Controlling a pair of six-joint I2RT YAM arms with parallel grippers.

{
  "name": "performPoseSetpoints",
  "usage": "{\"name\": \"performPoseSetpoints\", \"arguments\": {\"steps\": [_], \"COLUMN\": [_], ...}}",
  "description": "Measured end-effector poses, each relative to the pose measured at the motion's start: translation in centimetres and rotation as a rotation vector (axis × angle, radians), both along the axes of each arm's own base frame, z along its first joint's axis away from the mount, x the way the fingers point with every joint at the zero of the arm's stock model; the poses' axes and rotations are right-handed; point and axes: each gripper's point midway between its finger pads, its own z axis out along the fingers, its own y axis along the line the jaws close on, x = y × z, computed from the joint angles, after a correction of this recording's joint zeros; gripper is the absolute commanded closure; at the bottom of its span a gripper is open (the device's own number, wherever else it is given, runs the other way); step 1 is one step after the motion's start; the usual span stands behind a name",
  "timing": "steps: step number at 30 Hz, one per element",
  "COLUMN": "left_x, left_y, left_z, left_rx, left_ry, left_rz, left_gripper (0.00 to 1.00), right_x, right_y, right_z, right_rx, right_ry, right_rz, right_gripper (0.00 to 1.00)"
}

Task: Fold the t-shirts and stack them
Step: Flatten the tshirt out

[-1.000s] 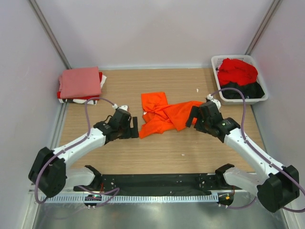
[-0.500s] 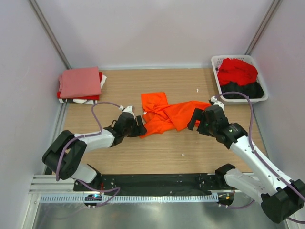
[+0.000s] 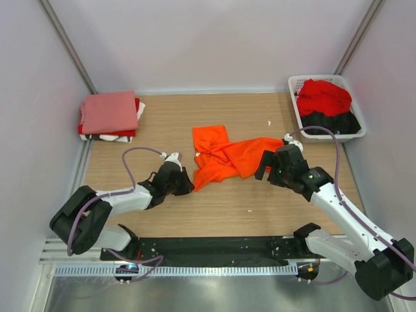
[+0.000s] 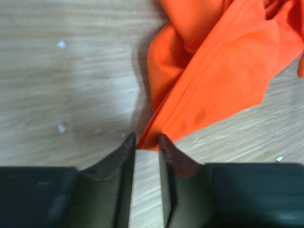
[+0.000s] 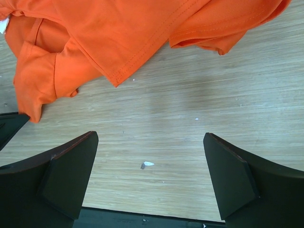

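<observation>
My right gripper goes to the left in the top view next and down astride the pointed corner of the cloth, which sticks out over bare wood below it.
A bright orange t-shirt (image 3: pixel 224 156) lies crumpled in the middle of the wooden table. Low on the table, my left gripper (image 3: pixel 187 182) is at the shirt's near-left corner. In the left wrist view the gripper (image 4: pixel 147 142) has its jaws nearly together, pinching the tip of the orange cloth (image 4: pixel 213 71). My right gripper (image 3: pixel 265 166) hovers wide open over the shirt's right side. In the right wrist view nothing lies between its fingers (image 5: pixel 149 137), only bare wood, with the orange cloth (image 5: pixel 109 33) beyond the tips.
A folded stack stands at the back left, a salmon-pink t-shirt (image 3: pixel 109 112) on top with red and white edges beneath. The white basket (image 3: pixel 294 83) at the back right holds a red t-shirt (image 3: pixel 324 96) and a black one (image 3: pixel 331 122). Walls close the sides.
My left gripper moved down to the orange shirt's near-left corner and closed from open onto it. The right arm shifted only slightly and stayed open.
</observation>
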Motion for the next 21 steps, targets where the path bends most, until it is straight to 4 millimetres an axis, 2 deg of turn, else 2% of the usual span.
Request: {"name": "performPoseSetpoints", "arguments": {"steps": [1,2,6,8,15,18,20,21], "left_x": [-0.3,-0.6,-1.3,-1.4,-1.3,-1.0,-0.5,-0.2], "left_y": [0.2,0.4,1.0,1.1,1.4,1.7,1.7,1.8], "left_z": [-0.1,-0.1,0.7,1.8,4.4,6.5,8.8,10.1], "left_rx": [0.008,0.015,0.032,0.023,0.026,0.051,0.059,0.062], "left_ry": [0.008,0.018,0.014,-0.006,-0.048,-0.060,-0.093,-0.115], "left_rz": [-0.001,0.004,-0.003,-0.004,-0.013,-0.011,-0.007,-0.006], "left_gripper": [0.98,1.00,1.00,1.00,1.00,1.00,1.00,1.00], "right_x": [0.0,0.0,0.0,-0.1,-0.7,-0.8,-0.9,-0.8], "right_y": [0.0,0.1,0.5,0.7,2.3,3.5,4.4,4.7], "right_z": [0.0,0.0,-0.1,-0.4,-2.6,-3.6,-4.5,-4.9], "right_rx": [0.001,0.004,0.018,0.021,0.000,-0.015,-0.027,-0.031], "right_ry": [0.001,0.000,-0.001,0.005,0.061,0.084,0.105,0.112], "right_rz": [0.002,0.003,0.014,0.025,0.085,0.126,0.151,0.158], "right_gripper": [0.00,0.00,0.00,0.00,0.03,0.10,0.14,0.19]}}
